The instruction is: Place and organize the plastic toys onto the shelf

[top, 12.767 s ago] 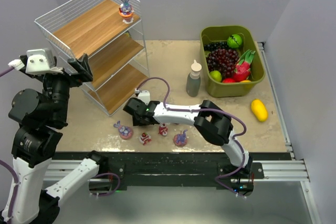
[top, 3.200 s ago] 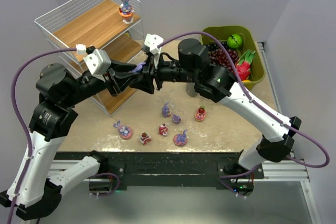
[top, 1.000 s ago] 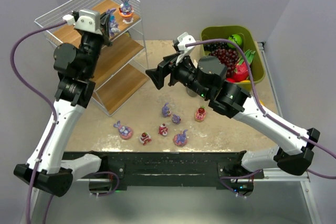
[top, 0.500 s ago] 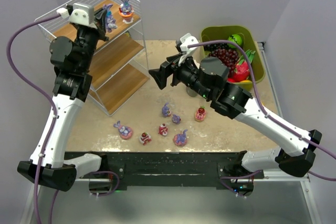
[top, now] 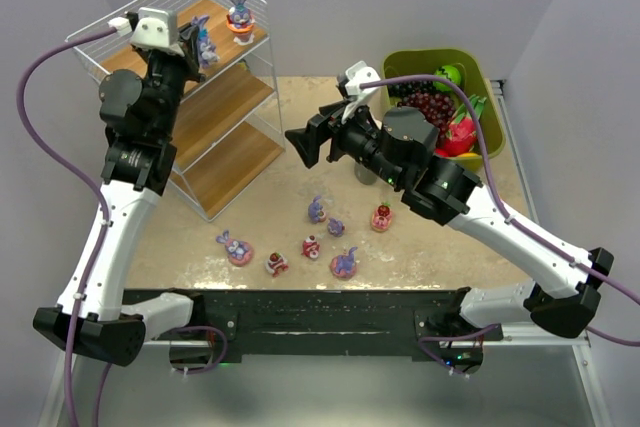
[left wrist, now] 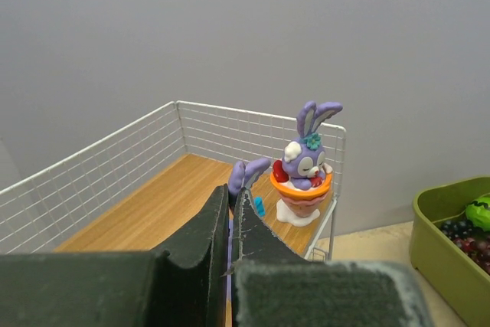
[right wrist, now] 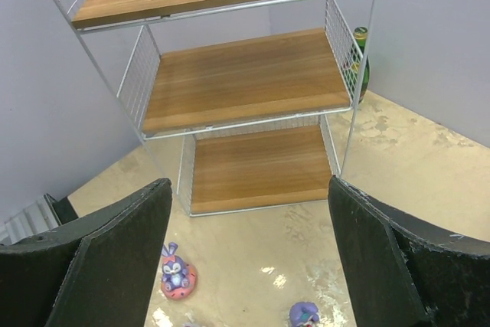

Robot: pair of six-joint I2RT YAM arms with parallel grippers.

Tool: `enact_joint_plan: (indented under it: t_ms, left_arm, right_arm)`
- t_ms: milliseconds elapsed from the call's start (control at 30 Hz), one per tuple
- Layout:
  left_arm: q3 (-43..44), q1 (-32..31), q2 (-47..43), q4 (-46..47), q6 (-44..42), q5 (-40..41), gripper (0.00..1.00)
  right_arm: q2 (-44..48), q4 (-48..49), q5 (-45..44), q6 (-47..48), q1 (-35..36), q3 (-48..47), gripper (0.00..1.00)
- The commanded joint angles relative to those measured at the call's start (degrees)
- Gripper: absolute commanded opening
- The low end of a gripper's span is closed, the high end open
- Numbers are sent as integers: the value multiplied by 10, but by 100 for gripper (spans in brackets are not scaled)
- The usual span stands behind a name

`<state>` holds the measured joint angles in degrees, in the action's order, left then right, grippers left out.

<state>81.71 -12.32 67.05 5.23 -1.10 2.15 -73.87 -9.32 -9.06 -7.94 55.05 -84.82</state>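
The left gripper will next go down a little toward the top board's open patch near the orange cup and release the purple bunny, because that patch is free.
My left gripper (top: 196, 47) is up over the top board of the shelf (top: 150, 57), shut on a purple bunny toy (top: 207, 45). In the left wrist view its ears and a bit of blue poke out past the closed fingers (left wrist: 210, 227). Just beyond stands a bunny in an orange cup (left wrist: 302, 178) at the top board's far corner (top: 240, 15). My right gripper (top: 305, 147) hangs open above the table, facing the shelf (right wrist: 245, 74), nothing between its fingers (right wrist: 115, 250). Several toys lie on the table: purple ones (top: 317, 209), a red-and-white piece (top: 381, 217), a bunny on a pink base (top: 236, 248) (right wrist: 177, 276).
An olive-green bin (top: 480, 162) of fake fruit stands at the back right, its corner also in the left wrist view (left wrist: 452, 220). The shelf's middle board (right wrist: 245, 82) and bottom board (right wrist: 256, 166) are bare. A row of toys (top: 311, 247) lies near the table's front edge.
My left gripper has taken the purple bunny toy from my right gripper and carried it over the top board toward the cup bunny. The right arm has risen well above the table.
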Motion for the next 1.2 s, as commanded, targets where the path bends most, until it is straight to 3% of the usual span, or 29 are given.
enact_joint_plan:
  t_ms: [0, 900, 1167]
  left_arm:
    - [-4, 5, -10, 16, 7, 22, 0]
    - [-30, 5, 0, 38, -22, 51, 0]
    - [-16, 5, 10, 33, -25, 44, 11]
  right_arm:
    - [-4, 26, 12, -3, -5, 2, 86]
    - [-20, 34, 28, -15, -7, 1, 86]
    - [-23, 39, 31, -15, -7, 1, 86]
